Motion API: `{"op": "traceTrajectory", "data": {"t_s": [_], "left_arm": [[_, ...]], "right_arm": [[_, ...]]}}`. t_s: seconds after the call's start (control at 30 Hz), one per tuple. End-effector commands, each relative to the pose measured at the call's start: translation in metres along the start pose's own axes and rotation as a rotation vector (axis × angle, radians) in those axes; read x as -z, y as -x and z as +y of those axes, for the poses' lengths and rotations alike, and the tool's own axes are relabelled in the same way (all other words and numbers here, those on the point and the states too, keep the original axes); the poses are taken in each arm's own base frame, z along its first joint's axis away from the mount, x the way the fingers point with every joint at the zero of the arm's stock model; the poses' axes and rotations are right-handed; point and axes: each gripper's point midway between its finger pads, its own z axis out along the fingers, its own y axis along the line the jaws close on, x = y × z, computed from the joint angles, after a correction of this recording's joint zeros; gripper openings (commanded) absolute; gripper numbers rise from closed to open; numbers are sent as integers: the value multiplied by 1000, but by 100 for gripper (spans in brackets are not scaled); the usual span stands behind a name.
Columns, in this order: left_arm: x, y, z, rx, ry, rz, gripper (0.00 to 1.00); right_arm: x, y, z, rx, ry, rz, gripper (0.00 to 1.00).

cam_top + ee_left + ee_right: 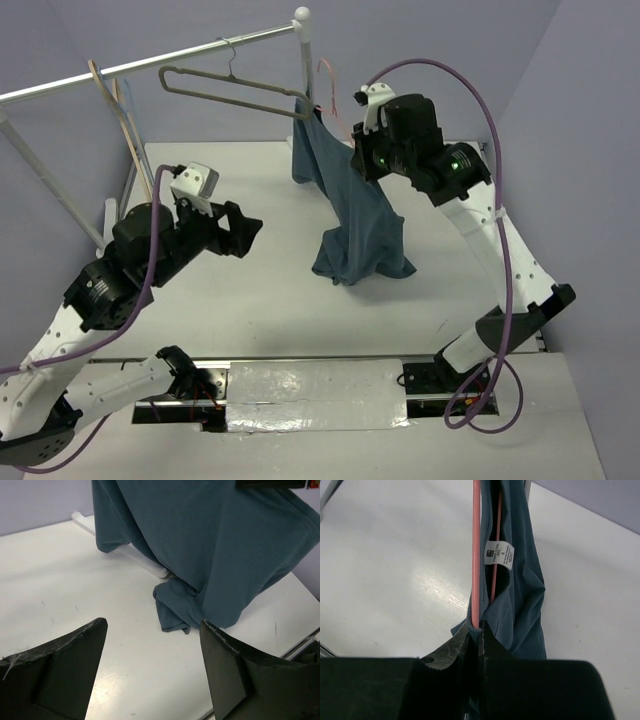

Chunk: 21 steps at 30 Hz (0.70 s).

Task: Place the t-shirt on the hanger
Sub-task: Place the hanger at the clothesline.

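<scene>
The hanger's hook point(326, 78) is hanging unhooked. My right gripper should next carry it outward and to the left in the top view, onto the bar's post end point(286, 32), and let go.
The dark slate-blue t-shirt point(352, 215) hangs from my right gripper point(357, 158), with its hem bunched on the table. In the right wrist view the gripper point(479, 630) is shut on the shirt's ribbed collar point(520, 595) together with the thin red-pink hanger wire point(476, 555). A second wire of the hanger runs inside the neck beside the white label point(499, 554). The hanger's hook point(326, 78) shows near the rack post. My left gripper point(250, 228) is open and empty, high over the table to the left of the shirt point(210, 545); its gripper point point(152, 625) is short of the hem.
A rail point(150, 65) at the back left carries a thick grey-brown hanger point(235, 95) and pale wooden hangers point(115, 110). A white post point(303, 60) stands behind the shirt, and its white foot point(140, 557) lies on the table. A foil strip point(315, 395) runs along the front edge.
</scene>
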Motion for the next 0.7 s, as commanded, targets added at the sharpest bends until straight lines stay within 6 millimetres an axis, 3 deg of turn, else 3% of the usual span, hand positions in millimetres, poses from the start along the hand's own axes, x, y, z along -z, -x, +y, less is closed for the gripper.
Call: {"op": "traceTrajectory", "data": {"t_s": [0.0,0.03,0.2,0.3,0.43,0.47,0.5,0.67], "left_arm": [[7,19,3,-22,6,-87,87],[8,18,3,-23,2,-85,87],[12,10,3,-32,-16,-83,87],[10,3,1,-39,-32,-70,87],[10,2,-1,-43,-44,-68,88],[9,2,-2,-45,-47,-70,88],[8,1,-2,-46,-49,-69,88],[0,-8,2,-67,-24,-24,88]], "right_arm": [[14,50,3,56,42,-125,0],[2,49,2,82,45,-108,0],[-13,69,-7,120,40,-133,0],[-31,65,-4,115,84,-100,0],[-26,54,14,104,173,-99,0],[-34,43,18,106,191,-93,0],[-18,48,25,120,211,-134,0],[-17,54,28,129,222,-164,0]]}}
